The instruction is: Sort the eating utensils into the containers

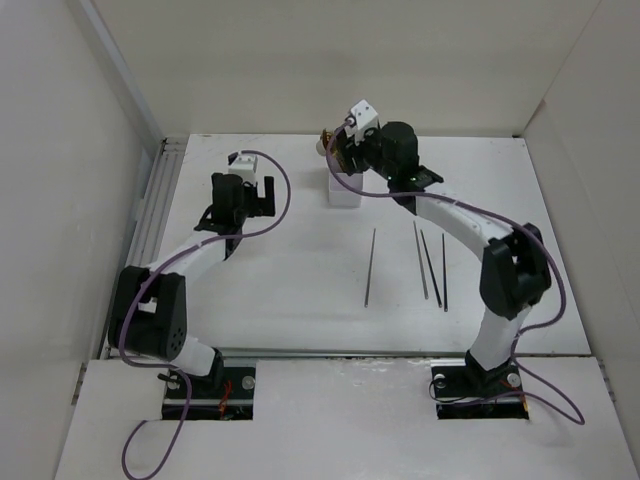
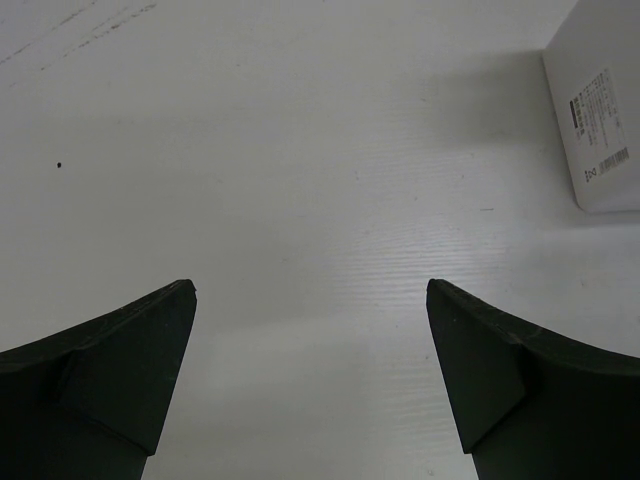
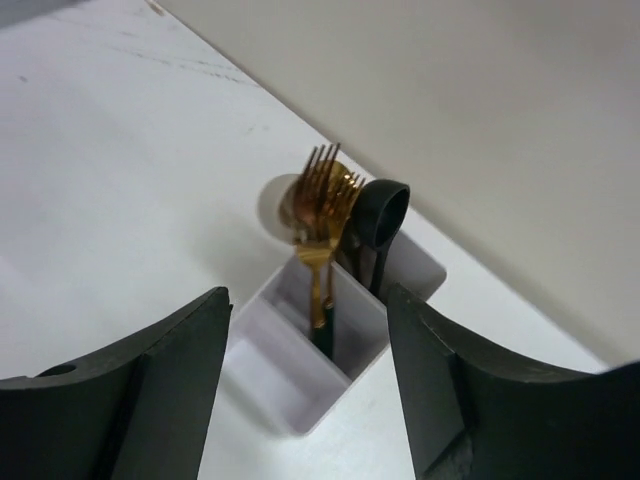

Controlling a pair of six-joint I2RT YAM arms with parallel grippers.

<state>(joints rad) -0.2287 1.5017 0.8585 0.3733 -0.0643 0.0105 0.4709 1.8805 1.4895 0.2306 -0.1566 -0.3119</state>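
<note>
My right gripper should next move back from the organiser [image 1: 343, 188] and down to the table, onto the middle of the closest chopstick, because that chopstick lies apart from the others.
The white organiser [image 1: 343, 188] stands at the back middle of the table. In the right wrist view its rim [image 3: 300, 425] runs between my fingers. Gold forks [image 3: 322, 195], one with a dark handle, stand in its middle compartment. A black spoon [image 3: 380, 215] stands in the far compartment, and the near one shows nothing inside. My right gripper [image 1: 337, 152] [image 3: 308, 295] hangs open just above the organiser, holding nothing. Several thin dark chopsticks [image 1: 371, 266] [image 1: 432, 268] lie flat on the table in front. My left gripper [image 1: 240, 195] [image 2: 310, 285] is open over bare table.
The labelled side of the organiser [image 2: 600, 120] shows at the right edge of the left wrist view. White walls enclose the table on the left, back and right. A slotted rail [image 1: 155, 195] runs along the table's left edge.
</note>
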